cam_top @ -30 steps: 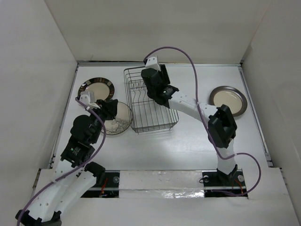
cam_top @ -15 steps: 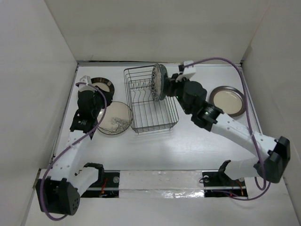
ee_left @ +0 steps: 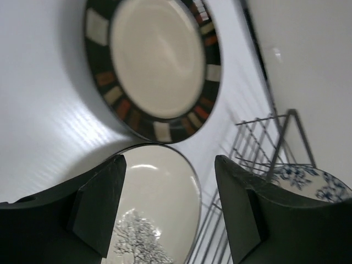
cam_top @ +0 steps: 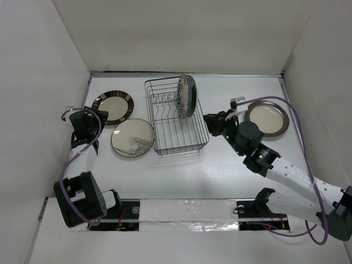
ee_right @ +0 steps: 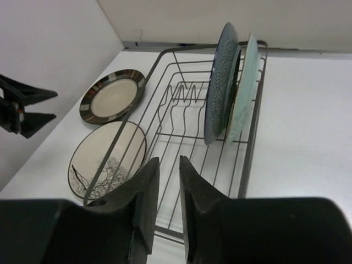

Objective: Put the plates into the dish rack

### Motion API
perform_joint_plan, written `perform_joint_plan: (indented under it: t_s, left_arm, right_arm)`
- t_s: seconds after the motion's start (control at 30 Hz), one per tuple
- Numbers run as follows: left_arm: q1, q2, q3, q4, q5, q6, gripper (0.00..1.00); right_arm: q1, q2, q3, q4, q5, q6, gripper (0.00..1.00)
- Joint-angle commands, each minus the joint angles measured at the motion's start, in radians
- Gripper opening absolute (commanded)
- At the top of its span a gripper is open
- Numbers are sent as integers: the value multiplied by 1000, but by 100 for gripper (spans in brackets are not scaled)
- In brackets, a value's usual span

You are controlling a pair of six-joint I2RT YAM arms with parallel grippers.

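Observation:
My left gripper should go down next, with its fingers on both sides of the near rim of the patterned-edge plate (cam_top: 113, 105), by the side.
The dish rack (cam_top: 177, 122) holds two upright plates at its far right: the blue-floral plate (cam_top: 182, 96) and the pale green plate (cam_top: 190, 94). They also show in the right wrist view, blue-floral (ee_right: 220, 82) and green (ee_right: 243, 88). The patterned-edge plate (cam_top: 113, 105) and the dark-rimmed cream plate with a tree drawing (cam_top: 132, 137) lie flat left of the rack. The grey-brown rimmed plate (cam_top: 267, 118) lies at the right. My left gripper (cam_top: 92, 122) is open and empty, left of both plates (ee_left: 169, 159). My right gripper (cam_top: 212, 122) is empty beside the rack's right side, its jaws a narrow gap apart (ee_right: 169, 162).
White walls enclose the table on the left, back and right. The rack's wire rim (ee_right: 250, 148) lies just ahead of my right fingers. The rack's near half and its tines (cam_top: 159, 102) hold nothing. My right arm's cable (cam_top: 300, 137) arcs over the beige plate.
My right gripper has let go of the blue-floral plate, which now stands in the rack, and pulled back to the right. My left gripper has moved left, off the cream plate with the tree drawing.

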Motion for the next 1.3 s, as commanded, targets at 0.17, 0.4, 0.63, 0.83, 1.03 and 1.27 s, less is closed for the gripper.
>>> perform_joint_plan:
  t_s: [0.17,0.4,0.63,0.83,1.03,1.27]
  left_arm:
    - [48,239,18,103,0,-40,59]
    - [48,401,55,147,-28,-79,56]
    - [48,553,127,213,-8,-111,53]
    - [48,608,196,210,4,-123,51]
    - [48,630,207,239,-17,-166,38]
    - [48,632,153,406,-22,-216,4]
  right_arm:
    - [-120,-73,-35,83,-169,62,32]
    - [-178,-64,-41,83,-229,83,32]
    - [-198,-53,-49,86,-237,89,32]
    - [-218,-53,-53,83,-225,89,32]
    - [-227,-84,-47,51,-183,72,32]
    - [-236,-120,-50,37,-182,74,27]
